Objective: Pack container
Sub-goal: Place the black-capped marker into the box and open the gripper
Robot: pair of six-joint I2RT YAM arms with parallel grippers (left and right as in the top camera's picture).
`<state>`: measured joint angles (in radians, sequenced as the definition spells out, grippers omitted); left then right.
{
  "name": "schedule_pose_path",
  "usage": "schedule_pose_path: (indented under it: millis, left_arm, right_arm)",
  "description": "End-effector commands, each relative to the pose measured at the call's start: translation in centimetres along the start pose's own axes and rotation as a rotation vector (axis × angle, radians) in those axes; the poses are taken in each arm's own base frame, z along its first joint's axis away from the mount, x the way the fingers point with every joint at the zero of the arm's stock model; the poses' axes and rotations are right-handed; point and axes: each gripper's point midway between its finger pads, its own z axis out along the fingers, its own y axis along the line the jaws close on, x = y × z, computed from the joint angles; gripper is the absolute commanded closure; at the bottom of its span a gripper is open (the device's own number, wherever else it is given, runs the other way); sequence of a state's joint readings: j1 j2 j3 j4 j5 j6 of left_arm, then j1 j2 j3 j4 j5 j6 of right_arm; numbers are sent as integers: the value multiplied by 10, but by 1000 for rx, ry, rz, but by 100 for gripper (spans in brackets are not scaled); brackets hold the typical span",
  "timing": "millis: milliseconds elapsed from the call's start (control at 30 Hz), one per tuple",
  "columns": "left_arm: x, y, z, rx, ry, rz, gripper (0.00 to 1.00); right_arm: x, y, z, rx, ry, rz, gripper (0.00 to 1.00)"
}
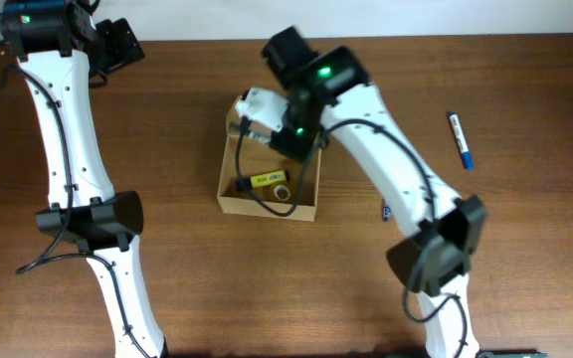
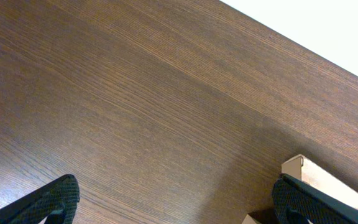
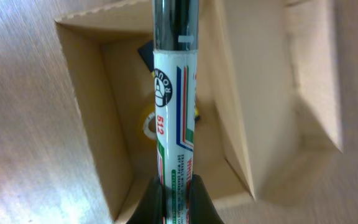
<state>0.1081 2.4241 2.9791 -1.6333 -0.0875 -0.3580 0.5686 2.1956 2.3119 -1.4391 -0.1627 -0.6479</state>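
I need to lower my right gripper into the open box and release the marker beside the yellow-labelled item on the box's bare bottom, as that spot is below the gripper.
The container, a tan cardboard box, sits open at the table's middle; it also shows in the right wrist view and its corner in the left wrist view. Inside lie a yellow-labelled item and a small roll. My right gripper is shut on a white whiteboard marker with a black cap, held above the open box; in the overhead view the marker sits over the box's far edge. My left gripper is open and empty at the far left, over bare table.
A blue-capped marker lies on the table at the right. A small dark blue object lies beside the right arm. The box's lid flap stands open on its far side. The table's far edge runs along the top.
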Motion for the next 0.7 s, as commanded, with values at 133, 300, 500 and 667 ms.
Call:
schedule_pose_path:
  millis: [133,300,500,667]
  left_arm:
    - [-4,4,-3,-11,-19,4,0]
    - [-4,4,-3,-11,-19,4,0]
    - [-4,4,-3,-11,-19,4,0]
    - [-4,4,-3,-11,-19,4,0]
  right_arm:
    - [15,5,78,-103,138,-46,96]
    - [24,13,114,-184,174,-25,96]
    - [31,15,139,-210,210,10,96]
    - [33,3,126,-127,236,97,60]
